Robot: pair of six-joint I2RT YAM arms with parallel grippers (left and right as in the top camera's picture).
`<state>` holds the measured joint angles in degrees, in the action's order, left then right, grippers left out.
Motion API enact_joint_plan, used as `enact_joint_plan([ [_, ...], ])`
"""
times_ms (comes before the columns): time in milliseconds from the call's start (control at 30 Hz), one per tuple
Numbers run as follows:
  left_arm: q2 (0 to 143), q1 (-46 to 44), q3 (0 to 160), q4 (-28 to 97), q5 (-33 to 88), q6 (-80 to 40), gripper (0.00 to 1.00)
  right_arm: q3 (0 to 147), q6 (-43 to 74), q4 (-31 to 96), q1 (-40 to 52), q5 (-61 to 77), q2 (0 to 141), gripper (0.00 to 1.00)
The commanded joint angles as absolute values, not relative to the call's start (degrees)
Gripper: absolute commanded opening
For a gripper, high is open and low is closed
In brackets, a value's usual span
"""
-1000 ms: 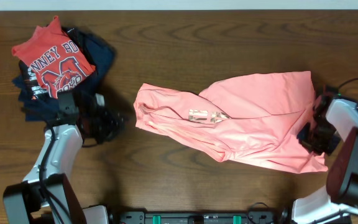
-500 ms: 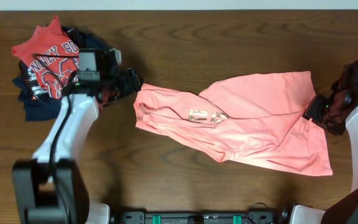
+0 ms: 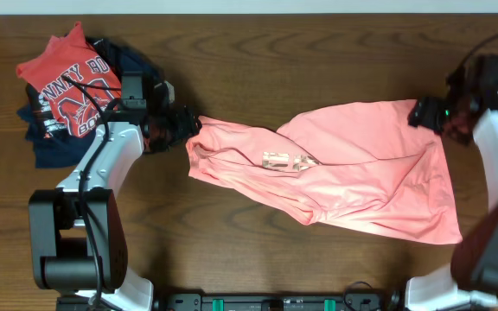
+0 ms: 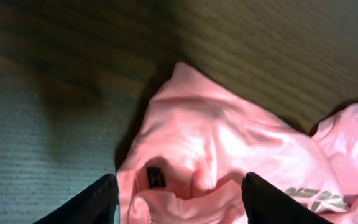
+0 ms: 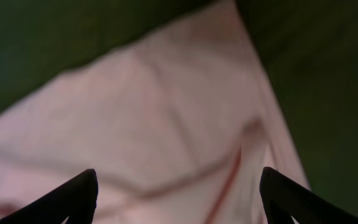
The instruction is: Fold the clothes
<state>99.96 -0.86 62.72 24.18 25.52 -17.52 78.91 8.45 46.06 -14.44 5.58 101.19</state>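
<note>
My right gripper reaches outward past the smooth cloth (image 5: 166, 112) and lowers to pinch the corner's tip next, since the T-shirt's far corner (image 5: 227, 10) lies outward and below it.
The clothes are one salmon-pink T-shirt (image 3: 361, 164) lying crumpled across the table's middle and right, with a strip of gold lettering (image 3: 285, 161) showing in a fold. My left gripper (image 3: 184, 130) is at the shirt's left end and stands open. In the left wrist view the gripper (image 4: 182, 205) straddles the bunched collar and its black label (image 4: 155, 177) without pinching. My right gripper (image 3: 426, 114) is at the shirt's far right corner, also open. In the right wrist view the gripper (image 5: 176, 199) hangs over smooth pink cloth (image 5: 166, 112) near its edge.
A red shirt with a large "M" print (image 3: 72, 91) lies on dark navy garments (image 3: 141, 73) at the back left, just behind my left arm. Bare wooden table (image 3: 275, 52) surrounds the pink shirt.
The left arm swung from the front left up to the shirt's collar end. The right arm moved from the shirt's near right edge to its far right corner. Both grippers opened.
</note>
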Motion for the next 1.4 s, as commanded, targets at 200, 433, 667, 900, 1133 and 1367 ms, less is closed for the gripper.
enact_joint_plan([
  [200, 99.1, -1.0, 63.6, 25.9, 26.5, -16.6, 0.67, 90.1, 14.4, 36.1, -14.2, 0.8, 116.4, 0.81],
  [433, 99.1, -1.0, 63.6, 24.9, 26.5, -16.5, 0.67, 91.2, 19.7, 29.7, -14.6, -0.9, 122.9, 0.79],
  [667, 99.1, -1.1, 63.6, 23.2, 26.5, -16.5, 0.67, 91.2, 20.8, 26.4, -14.6, -1.1, 125.7, 0.78],
  [900, 99.1, -1.1, 63.6, 22.8, 26.5, -16.5, 0.67, 91.2, 20.8, 28.2, -14.6, -1.5, 127.7, 0.40],
  [1133, 99.1, -1.1, 63.6, 22.9, 26.6, -16.8, 0.67, 91.2, 20.7, 31.9, -15.0, -1.5, 127.7, 0.01],
  [1367, 99.1, -3.8, 63.8, 15.6, 31.5, -18.4, 0.61, 92.2, 20.7, 38.9, -16.8, -1.7, 123.1, 0.01],
])
